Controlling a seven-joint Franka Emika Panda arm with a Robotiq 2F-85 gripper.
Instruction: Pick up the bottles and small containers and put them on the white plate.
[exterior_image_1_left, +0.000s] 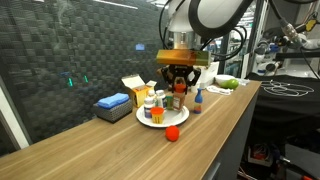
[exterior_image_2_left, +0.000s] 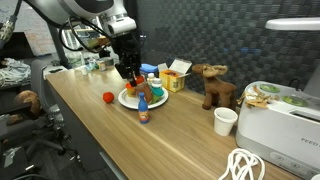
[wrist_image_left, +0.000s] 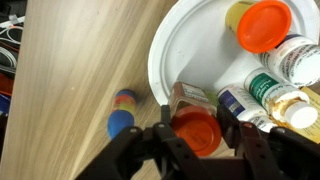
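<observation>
The brown bottle goes toward the orange-lidded container (wrist_image_left: 262, 22) next and onto the bare plate beside it, where my gripper releases it, as the bottle hangs over the plate's edge.
My gripper (wrist_image_left: 195, 128) is shut on a brown bottle with a red cap (wrist_image_left: 185, 97) and holds it over the edge of the white plate (wrist_image_left: 165, 50). Both exterior views show the gripper (exterior_image_1_left: 178, 82) (exterior_image_2_left: 133, 78) just above the plate (exterior_image_1_left: 143, 118) (exterior_image_2_left: 125, 101). On the plate stand an orange-lidded container (wrist_image_left: 262, 22) and several white-labelled bottles (wrist_image_left: 295, 60). A small blue bottle (wrist_image_left: 122, 112) stands on the table just outside the plate; it shows in both exterior views (exterior_image_1_left: 198, 99) (exterior_image_2_left: 144, 113).
A red ball (exterior_image_1_left: 172, 133) (exterior_image_2_left: 108, 98) lies on the wooden table near the plate. A dark box with a blue cloth on it and a yellow box (exterior_image_1_left: 135, 90) stand behind it. A toy moose (exterior_image_2_left: 213, 85), a white cup (exterior_image_2_left: 226, 121) and a white appliance (exterior_image_2_left: 285, 115) stand further along.
</observation>
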